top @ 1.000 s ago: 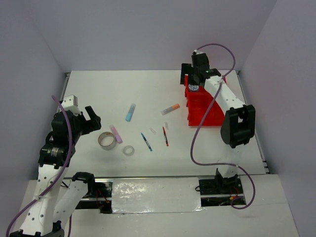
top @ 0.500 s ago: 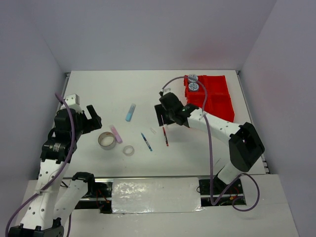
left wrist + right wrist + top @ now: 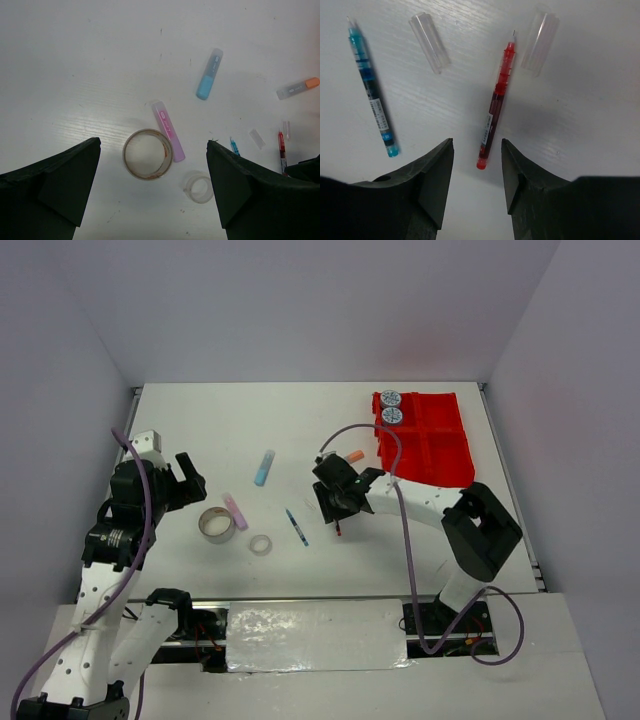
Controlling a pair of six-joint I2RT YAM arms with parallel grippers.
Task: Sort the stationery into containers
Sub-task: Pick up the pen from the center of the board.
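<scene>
Because the clear cap nearer the blue pen (image 3: 372, 97) still lies unsorted, I need to move my left gripper to the right in the top view and down over it.
My right gripper (image 3: 477, 150) is low over the table, its jaws partly closed but still open on either side of the red pen's (image 3: 495, 107) rear end, with gaps on both sides. The blue pen (image 3: 372, 97) lies to its left. My left gripper (image 3: 153, 145) hangs wide open above a large tape ring (image 3: 127, 160), a pink stick (image 3: 168, 131) and a small clear ring (image 3: 189, 186). The red tray (image 3: 455, 440) at the far right holds two patterned tape rolls (image 3: 390, 398) in its far left compartment. A blue stick (image 3: 264, 467) and an orange-capped stick (image 3: 352, 456) lie mid-table.
Two clear pen caps (image 3: 430, 42) (image 3: 540, 36) lie just beyond the pens. The right arm's purple cable (image 3: 400, 530) loops over the table between the gripper and the tray.
The right arm swung from the tray down to the red pen and its jaws narrowed around the pen's end. The left arm has barely moved.
</scene>
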